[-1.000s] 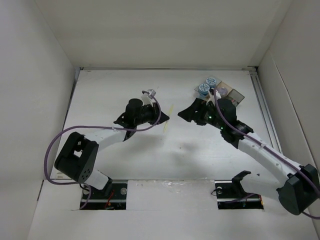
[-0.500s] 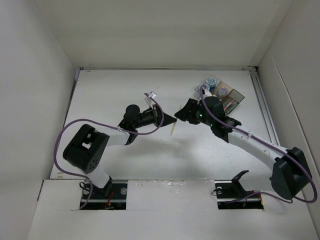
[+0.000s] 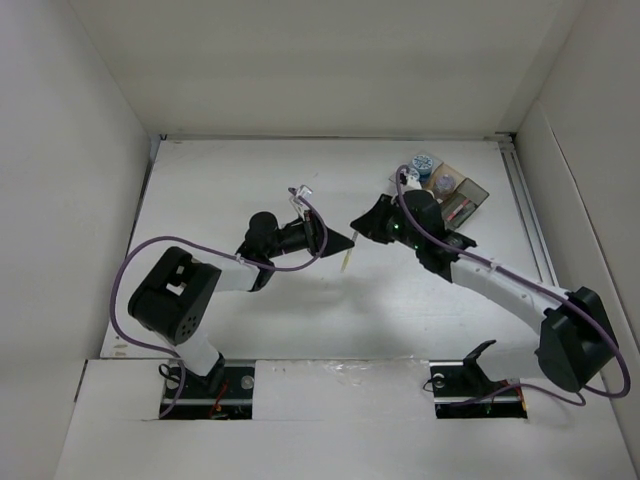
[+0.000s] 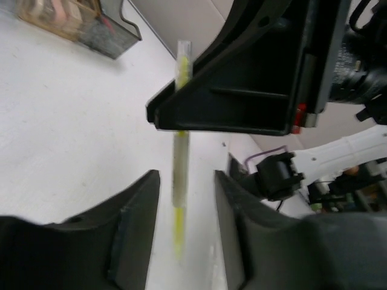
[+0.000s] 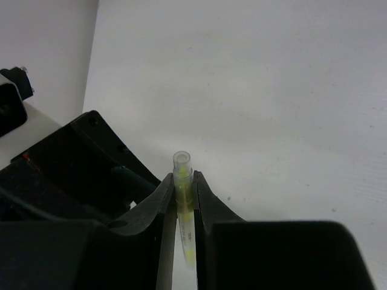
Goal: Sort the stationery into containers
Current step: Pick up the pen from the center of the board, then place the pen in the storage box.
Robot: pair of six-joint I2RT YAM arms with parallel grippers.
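Observation:
My right gripper moves over the containers' grey end compartment [image 3: 464,204] next. It then releases the pen [image 3: 345,258] there, since that place lies to the gripper's right in the top view.
A slim yellow pen [image 3: 345,258] hangs in the air over the middle of the table. My right gripper [image 5: 183,181] is shut on it just below its clear cap end [image 5: 182,162]. My left gripper [image 4: 186,178] is open, its fingers either side of the pen [image 4: 179,172] without touching it. The two grippers meet tip to tip, left [image 3: 343,241] and right [image 3: 359,223]. The containers [image 3: 462,196] stand at the back right, with a blue-and-white roll [image 3: 422,163] in a far compartment. They appear in the left wrist view's top left corner as containers [image 4: 72,21].
White walls enclose the table on the left, back and right. The right arm's link [image 3: 500,285] crosses the table diagonally from its base at the near right. A purple cable [image 3: 125,285] loops out to the left of the left arm.
The right gripper moved left to the left gripper and shut on the yellow pen. The left gripper's jaws opened and let go of the pen.

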